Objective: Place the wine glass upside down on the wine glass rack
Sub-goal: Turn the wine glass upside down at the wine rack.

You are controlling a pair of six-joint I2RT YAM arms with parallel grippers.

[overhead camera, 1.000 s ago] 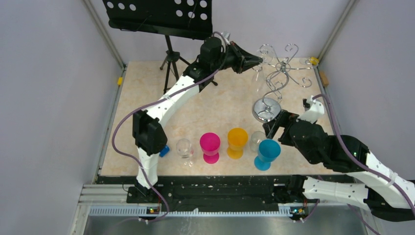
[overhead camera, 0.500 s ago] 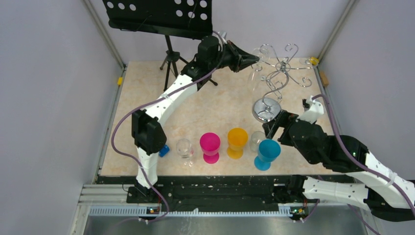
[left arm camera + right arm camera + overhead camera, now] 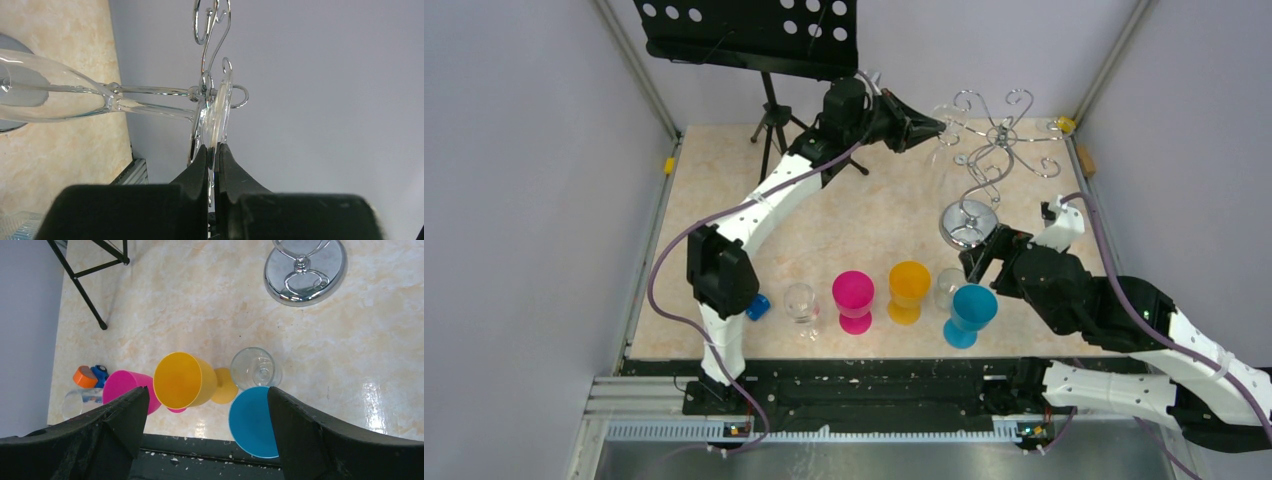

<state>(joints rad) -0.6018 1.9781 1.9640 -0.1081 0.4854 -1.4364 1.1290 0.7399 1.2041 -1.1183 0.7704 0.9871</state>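
Note:
I should next pull the wine glass's foot back over the curled hook with my left gripper, a little toward the rack [image 3: 999,135], because the foot is mostly past the hook.
My left gripper [image 3: 938,125] is shut on the round foot of a clear wine glass [image 3: 945,150], held high at the back with the bowl hanging down. In the left wrist view the fingertips [image 3: 201,152] pinch the foot's rim, and the wine glass [image 3: 55,95] has its stem lying along a wire arm of the chrome rack [image 3: 212,30]. The foot touches a curled hook. The rack [image 3: 999,135] stands at the back right on its mirror base [image 3: 969,222]. My right gripper [image 3: 207,392] is open and empty above the cups.
A clear glass [image 3: 801,303], pink cup [image 3: 854,295], yellow cup [image 3: 909,288], second clear glass [image 3: 255,367] and blue cup [image 3: 971,310] stand in a row near the front. A black tripod music stand [image 3: 769,120] is at the back left. Small orange and blue objects [image 3: 89,375] lie at the left.
My left gripper has drawn back a little to the left with the wine glass, away from the rack's centre. The right arm has not moved.

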